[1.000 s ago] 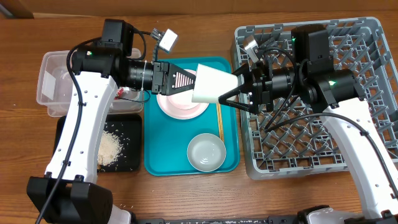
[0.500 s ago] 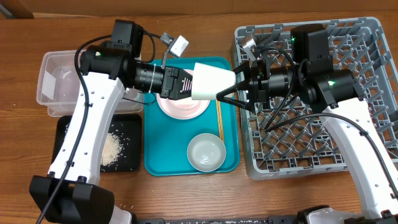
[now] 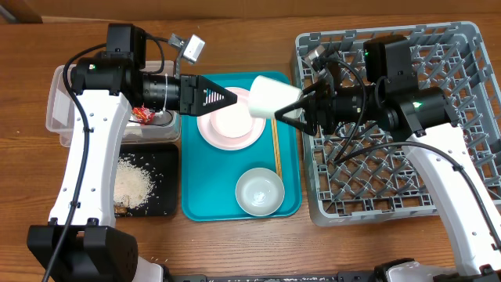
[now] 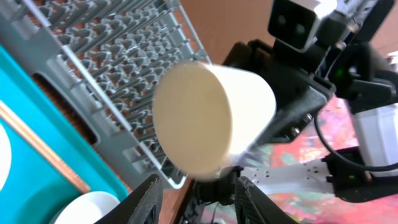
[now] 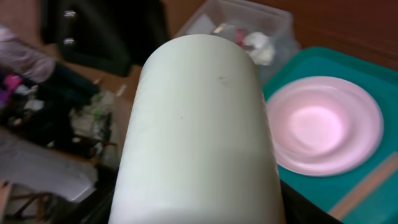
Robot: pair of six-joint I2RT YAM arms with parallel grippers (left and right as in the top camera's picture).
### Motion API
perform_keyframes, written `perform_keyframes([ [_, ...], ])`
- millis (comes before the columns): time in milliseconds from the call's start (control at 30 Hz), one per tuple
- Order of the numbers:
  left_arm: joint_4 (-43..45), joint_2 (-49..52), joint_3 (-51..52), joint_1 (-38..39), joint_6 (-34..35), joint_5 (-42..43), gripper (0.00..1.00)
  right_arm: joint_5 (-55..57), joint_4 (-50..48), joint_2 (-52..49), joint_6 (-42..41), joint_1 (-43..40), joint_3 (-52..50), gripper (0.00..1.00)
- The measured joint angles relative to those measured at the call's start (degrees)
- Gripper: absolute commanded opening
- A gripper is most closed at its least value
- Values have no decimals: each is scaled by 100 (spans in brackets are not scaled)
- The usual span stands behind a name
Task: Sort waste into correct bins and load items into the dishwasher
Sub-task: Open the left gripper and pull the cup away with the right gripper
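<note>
I will turn my right gripper fingers-down and lower the cup [image 3: 273, 97] into the grey rack's far corner by the tray [image 3: 315, 73] to release it, since that corner is empty.
My right gripper [image 3: 296, 110] is shut on the small white cup [image 3: 273, 97], which lies on its side in the air over the teal tray's far right corner. The cup [image 5: 199, 124] fills the right wrist view. My left gripper [image 3: 228, 98] stands open a short way left of the cup, its fingers [image 4: 147, 198] apart with nothing between them and the cup's [image 4: 210, 118] flat end facing them. Below lies the pink plate [image 3: 231, 125]. A white bowl [image 3: 260, 192] and chopsticks [image 3: 276, 149] rest on the tray. The grey dish rack [image 3: 407, 180] is at the right.
The teal tray [image 3: 203, 196] sits mid-table. At the left a clear tub [image 3: 70, 98] holds a red wrapper [image 3: 143, 115] and white paper. In front of it, a black tray [image 3: 160, 200] holds loose rice [image 3: 135, 184]. Both arms reach across the table's middle.
My left gripper opened, let go of the cup and drew back to the left. The cup stays in my right gripper, which shifted slightly toward the far side.
</note>
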State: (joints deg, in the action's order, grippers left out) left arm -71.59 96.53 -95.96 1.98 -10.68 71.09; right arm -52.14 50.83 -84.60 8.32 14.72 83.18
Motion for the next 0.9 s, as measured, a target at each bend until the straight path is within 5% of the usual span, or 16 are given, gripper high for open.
perform_keyframes([
  [300,-39,0,0,0,11,-472,66,2817,341,0,-1134,4,0,49],
  [367,-37,0,0,0,0,-560,74,3368,415,0,-1303,4,0,48],
  [467,-42,0,0,0,26,-704,100,4081,459,-20,-1517,4,0,49],
  [900,-44,0,0,0,0,-1816,100,5313,380,-382,-1722,4,0,49],
])
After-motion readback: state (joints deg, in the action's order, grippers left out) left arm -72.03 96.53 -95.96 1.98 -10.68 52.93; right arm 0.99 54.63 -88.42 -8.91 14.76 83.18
